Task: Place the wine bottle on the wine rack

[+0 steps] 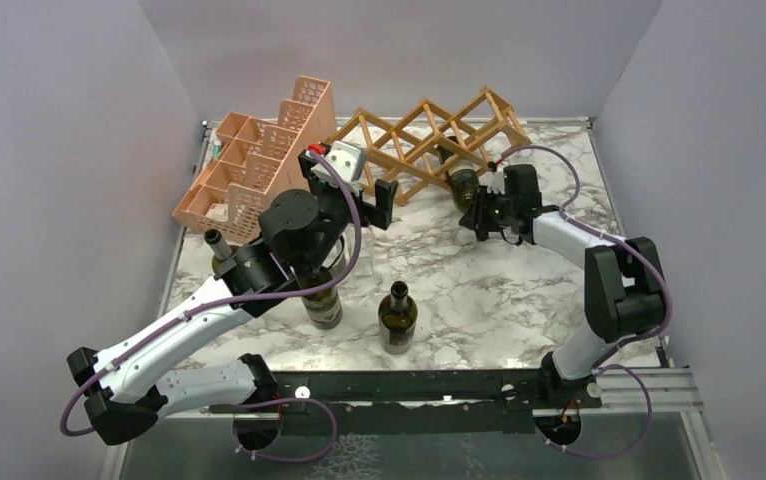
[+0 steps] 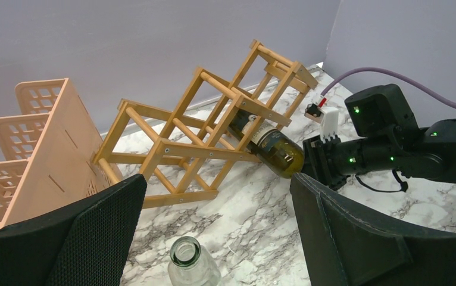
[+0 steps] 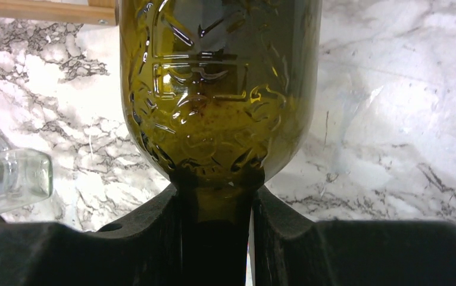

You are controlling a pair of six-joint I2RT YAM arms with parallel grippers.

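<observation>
The right gripper pushes the bottle outward next, deeper into the rack opening point(image 1: 450, 157), and releases the bottle's neck. The rack opening lies outward and the bottle's shoulder still sticks out.
The wine rack point(image 1: 429, 140), a golden-brown wooden lattice, lies at the back of the table; it also shows in the left wrist view point(image 2: 196, 143). The olive-green wine bottle point(image 1: 462, 186) lies tilted with its far end inside a rack opening point(image 2: 273, 149). My right gripper point(image 1: 485, 210) is shut on the bottle's neck, and the embossed shoulder point(image 3: 219, 89) fills the right wrist view just above my fingers point(image 3: 130, 244). My left gripper point(image 1: 351, 187) is open and empty, held above the table left of the bottle and in front of the rack point(image 2: 216, 196).
A pink perforated organizer point(image 1: 259, 165) stands at the back left, beside the rack. A clear glass bottle point(image 2: 187, 262) stands below my left gripper. Dark bottles stand at the table's front middle point(image 1: 397, 315), under my left arm point(image 1: 324, 300) and at the left point(image 1: 217, 242).
</observation>
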